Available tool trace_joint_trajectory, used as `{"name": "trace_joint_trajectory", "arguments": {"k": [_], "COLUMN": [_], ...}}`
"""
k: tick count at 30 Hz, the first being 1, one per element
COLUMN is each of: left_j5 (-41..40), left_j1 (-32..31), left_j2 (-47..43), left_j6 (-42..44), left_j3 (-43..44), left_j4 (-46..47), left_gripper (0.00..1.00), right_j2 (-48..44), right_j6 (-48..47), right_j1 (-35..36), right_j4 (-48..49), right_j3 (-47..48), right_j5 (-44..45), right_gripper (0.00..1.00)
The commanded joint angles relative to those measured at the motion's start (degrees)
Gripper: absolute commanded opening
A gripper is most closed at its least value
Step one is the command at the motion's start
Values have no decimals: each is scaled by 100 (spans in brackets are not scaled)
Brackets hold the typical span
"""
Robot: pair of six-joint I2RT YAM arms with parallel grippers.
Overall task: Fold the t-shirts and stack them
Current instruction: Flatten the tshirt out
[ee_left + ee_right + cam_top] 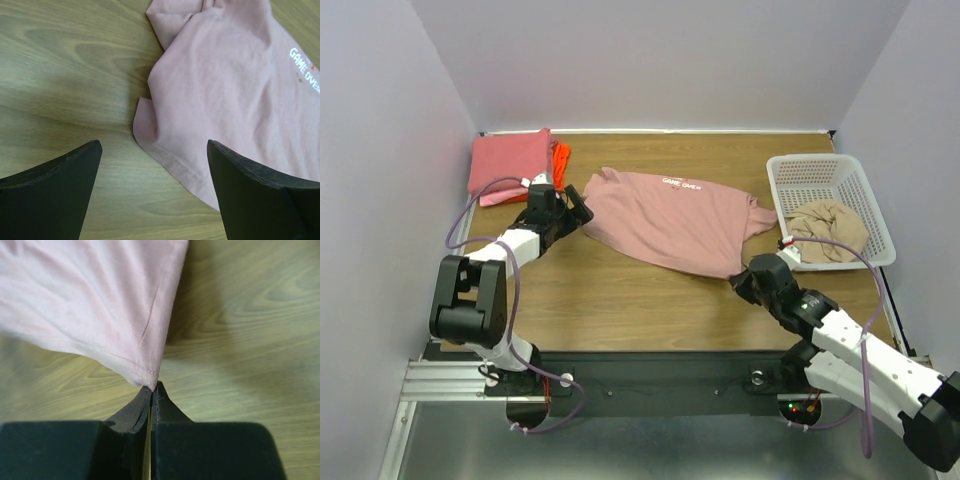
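My left gripper moves down next until its open fingers straddle the dusty-pink t-shirt's free corner [588,229] [144,131], as my right gripper holds the near edge's other end.
A dusty-pink t-shirt [670,220] with white text lies spread in the middle of the table. My right gripper [744,281] is shut on its near right hem corner [150,377] and holds that corner just above the wood. My left gripper [576,208] is open and empty beside the shirt's left edge [165,160], which lies between its fingers. Folded coral-pink [508,160], pale-pink [505,197] and orange-red [561,163] shirts sit stacked at the back left. A beige shirt [830,232] lies crumpled in the white basket [820,170].
The white lattice basket stands at the right side of the table against the wall. Grey walls close in the table on the left, back and right. The arm bases and a metal rail [450,380] run along the near edge.
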Motion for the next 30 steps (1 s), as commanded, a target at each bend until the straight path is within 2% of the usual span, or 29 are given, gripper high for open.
{"name": "trace_joint_trajectory", "arguments": {"k": [1, 6, 8, 9, 10, 11, 12, 13, 16, 18, 21, 22, 23, 26, 30], "left_j5": [460, 531, 776, 873, 1022, 1076, 1137, 1338, 1585, 1569, 1193, 1191, 938, 603, 461], "left_j1": [-6, -6, -6, -6, -15, -15, -15, -15, -24, -24, -93, -129, -155, -365, -516], "left_j2": [447, 1063, 1335, 1406, 1494, 1512, 1512, 1443, 1109, 504, -1039, -1045, -1715, -2859, -3716], "left_j6": [141, 212, 212, 203, 203, 203, 194, 220, 265, 238, 89, 89, 54, 27, 19], "left_j3": [192, 552, 710, 754, 816, 825, 834, 808, 606, 492, 254, 262, 306, 718, 1623], "left_j4": [293, 382, 470, 488, 505, 514, 523, 567, 707, 603, 305, 303, 34, -521, -1049], "left_gripper": [99, 98, 89, 78, 48, 30, 8, 0, 0, 0, 0, 0, 0, 0, 0], "right_j2": [301, 390, 321, 285, 241, 232, 224, 232, 215, 145, -31, -58, -101, -207, -93], "right_j6": [36, -35, -9, 0, 9, 9, -8, -61, -210, -438, -904, -1053, -1211, -1861, -2521], "right_j1": [49, 49, 49, 49, 49, 49, 49, 49, 49, 49, 49, 49, 49, 49, 49], "right_j4": [-406, -415, -415, -415, -423, -432, -424, -424, -415, -406, -406, -406, -380, -187, -19], "right_j3": [67, 93, 67, 67, 67, 76, 93, 172, 418, 681, 1653, 1658, 2119, 3103, 4345], "right_j5": [385, 491, 552, 570, 596, 631, 701, 745, 921, 1166, 1745, 1748, 1844, 2020, 1503], "right_gripper": [0, 0, 0, 0, 0, 0, 1, 0, 0, 0, 0, 0, 0, 0, 0]}}
